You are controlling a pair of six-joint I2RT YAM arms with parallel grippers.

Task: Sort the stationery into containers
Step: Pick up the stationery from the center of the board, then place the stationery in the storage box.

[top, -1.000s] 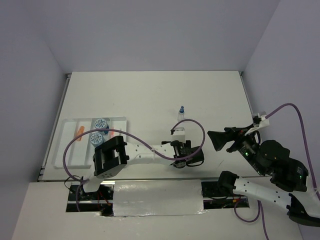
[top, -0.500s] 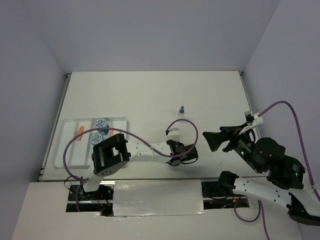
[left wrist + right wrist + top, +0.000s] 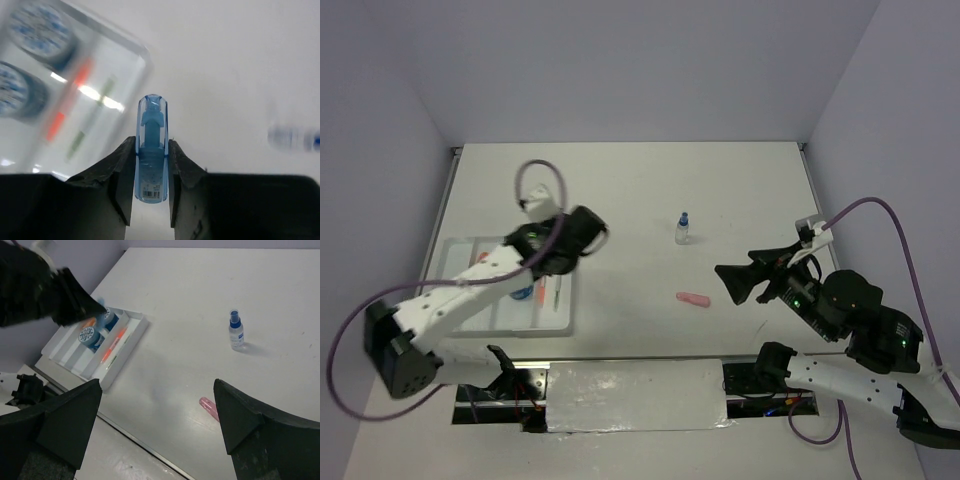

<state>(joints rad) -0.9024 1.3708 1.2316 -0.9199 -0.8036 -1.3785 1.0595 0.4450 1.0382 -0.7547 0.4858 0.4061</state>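
The tray's rim-side section [image 3: 481, 263] has room, so my left gripper will next move past the pots, to the left in the top view, and down to let go of the marker.
My left gripper [image 3: 151, 142] is shut on a short blue marker [image 3: 151, 172], which stands up between its jaws. It hovers by the right edge of the white divided tray [image 3: 556, 319], where the left gripper [image 3: 592, 237] shows in the top view. In the tray lie two blue-and-white pots [image 3: 36, 29], an orange pen [image 3: 69, 102] and a green pen [image 3: 93, 114]. A pink marker [image 3: 693, 299] lies on the table, just left of my open, empty right gripper [image 3: 735, 283]. The small blue-capped bottle [image 3: 683, 229] stands upright mid-table.
The table's raised rim [image 3: 452, 190] runs close along the tray's left side. The near table edge [image 3: 145, 447] lies just below the eraser [image 3: 209, 407]. The bottle [image 3: 236, 330] stands apart from everything else.
The left gripper shut on the blue marker near the table's middle front, then swung left with it to the tray's right edge. The pink marker now shows. The right gripper edged left.
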